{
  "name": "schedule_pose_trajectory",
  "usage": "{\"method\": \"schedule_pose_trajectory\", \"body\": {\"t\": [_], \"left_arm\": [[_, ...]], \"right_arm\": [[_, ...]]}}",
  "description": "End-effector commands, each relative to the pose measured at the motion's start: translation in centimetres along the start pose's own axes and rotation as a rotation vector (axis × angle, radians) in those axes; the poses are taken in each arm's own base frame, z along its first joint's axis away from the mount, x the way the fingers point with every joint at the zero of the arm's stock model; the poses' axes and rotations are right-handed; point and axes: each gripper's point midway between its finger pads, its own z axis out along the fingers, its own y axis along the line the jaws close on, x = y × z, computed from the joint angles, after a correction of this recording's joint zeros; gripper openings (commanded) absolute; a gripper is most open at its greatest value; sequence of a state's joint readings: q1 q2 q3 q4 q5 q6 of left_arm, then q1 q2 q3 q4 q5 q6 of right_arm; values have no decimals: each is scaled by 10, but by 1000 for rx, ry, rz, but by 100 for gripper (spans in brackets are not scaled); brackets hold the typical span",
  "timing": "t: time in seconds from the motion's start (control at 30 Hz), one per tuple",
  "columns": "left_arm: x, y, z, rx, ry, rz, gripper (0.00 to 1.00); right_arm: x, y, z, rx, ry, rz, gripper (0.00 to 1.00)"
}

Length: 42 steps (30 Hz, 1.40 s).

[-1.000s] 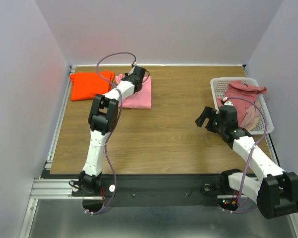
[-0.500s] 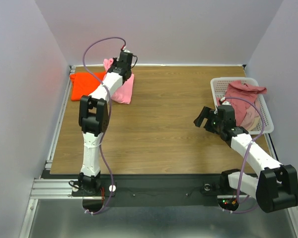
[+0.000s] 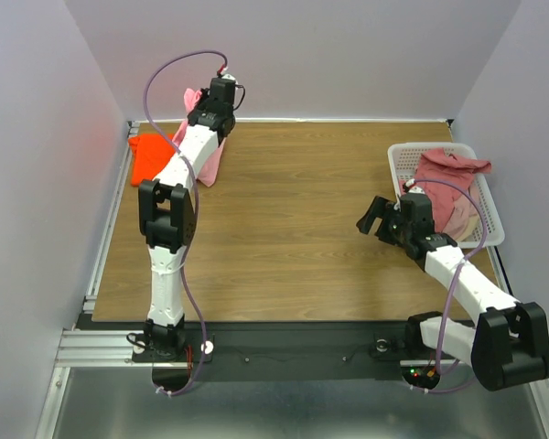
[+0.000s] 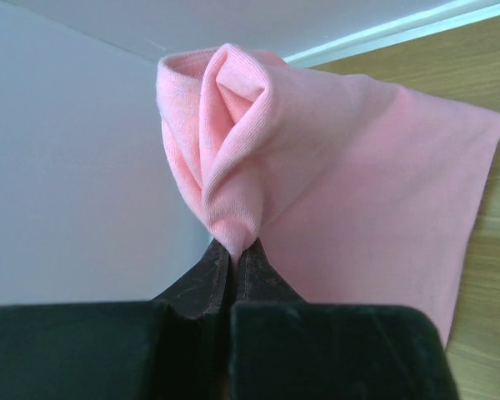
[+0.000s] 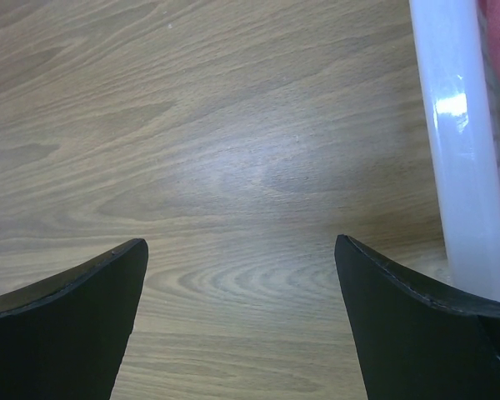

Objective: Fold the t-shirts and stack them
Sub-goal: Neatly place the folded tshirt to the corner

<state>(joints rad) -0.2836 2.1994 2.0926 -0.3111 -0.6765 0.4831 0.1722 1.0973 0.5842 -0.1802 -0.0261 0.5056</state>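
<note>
My left gripper next carries the folded pink t-shirt over the flat orange t-shirt, below and to its left in the top view, then lowers and releases.
My left gripper is shut on a bunched edge of the folded pink t-shirt and holds it lifted at the table's far left, so the shirt hangs down beside the arm. The orange t-shirt lies folded flat at the far left corner, partly hidden by the left arm. My right gripper is open and empty, low over bare wood just left of the basket. Dusty rose and cream t-shirts lie crumpled in the basket.
A white plastic mesh basket stands at the right edge; its rim shows close to the right fingers. White walls close in the back and sides. A metal rail runs along the left table edge.
My left gripper has lifted the pink t-shirt off the table and carried it left and back towards the orange one. The right gripper has barely shifted.
</note>
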Motion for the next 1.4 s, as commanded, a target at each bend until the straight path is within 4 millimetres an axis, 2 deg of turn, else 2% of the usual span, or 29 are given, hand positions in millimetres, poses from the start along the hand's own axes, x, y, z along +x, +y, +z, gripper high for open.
{"method": "schedule_pose_trajectory", "body": {"t": [0.0, 0.3, 0.43, 0.67, 0.77, 1.1, 1.17, 1.27, 1.3, 1.37], "left_arm": [[-47, 68, -31, -81, -118, -101, 0], [-58, 75, -36, -61, -154, -131, 0], [-61, 84, -37, -77, -159, -133, 0], [-60, 93, -38, -82, -161, -127, 0], [-56, 93, -33, -76, -157, -125, 0], [-30, 104, -1, -96, -111, -116, 0], [-21, 108, 12, -105, -108, -113, 0], [-5, 100, 34, -88, -78, -104, 0], [3, 103, 42, -84, -67, -114, 0], [16, 90, 57, -54, -50, -107, 0]], "right_arm": [[-7, 6, 4, -19, -31, 8, 100], [-6, 4, 6, -15, -27, 9, 100], [-5, 4, 7, -12, -25, 13, 100], [-3, 1, 10, -1, -19, 13, 100], [-4, 1, 10, 4, -24, 14, 100], [-4, 0, 10, 4, -26, 14, 100], [-3, 0, 9, 4, -26, 14, 100], [-3, 0, 8, 2, -30, 16, 100], [-8, -3, 7, 21, -50, 16, 100], [-8, -3, 6, 19, -54, 16, 100]]}}
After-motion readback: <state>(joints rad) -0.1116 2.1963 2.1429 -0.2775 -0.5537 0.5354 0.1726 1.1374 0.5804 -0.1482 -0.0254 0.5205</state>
